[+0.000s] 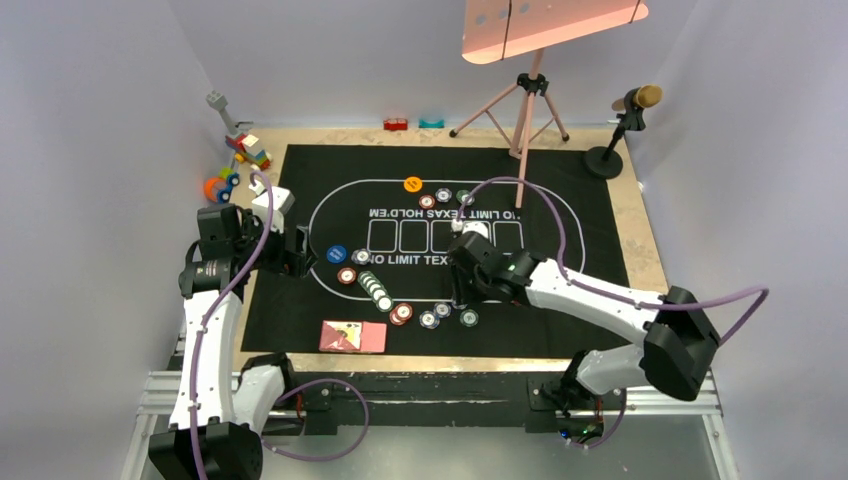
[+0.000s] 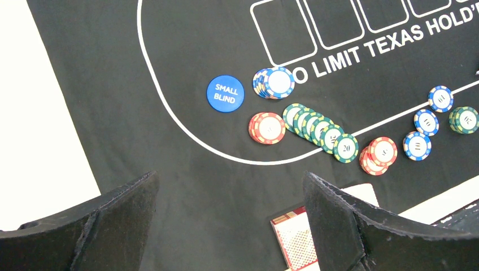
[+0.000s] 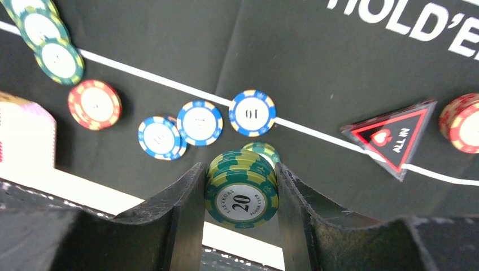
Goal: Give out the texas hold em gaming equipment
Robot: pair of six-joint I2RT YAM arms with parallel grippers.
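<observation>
I need to carry my right gripper to the right in the wrist view and down beside the red stack, which lies beyond the triangular marker [image 3: 395,135] from it, to release.
My right gripper [image 3: 240,175] is shut on a small stack of green "20" poker chips [image 3: 242,195], lifted a little off the black mat [image 3: 316,68]. One more green chip [image 3: 261,151] lies just beyond it. Three blue chips [image 3: 199,122] lie along the white line, with a red chip [image 3: 94,104] to their left. To the right sits the black triangular marker [image 3: 395,135]. My left gripper [image 2: 230,178] hangs open over bare mat. Ahead of it are the blue SMALL BLIND button [image 2: 225,94], a fanned row of green chips [image 2: 319,131] and pink-backed cards [image 2: 294,234].
An orange button [image 1: 412,184] and more chips [image 1: 443,195] lie at the oval's far side. Toy blocks [image 1: 250,150] sit off the mat's far left corner. A pink tripod [image 1: 525,110] and a microphone stand [image 1: 620,130] rise at the back.
</observation>
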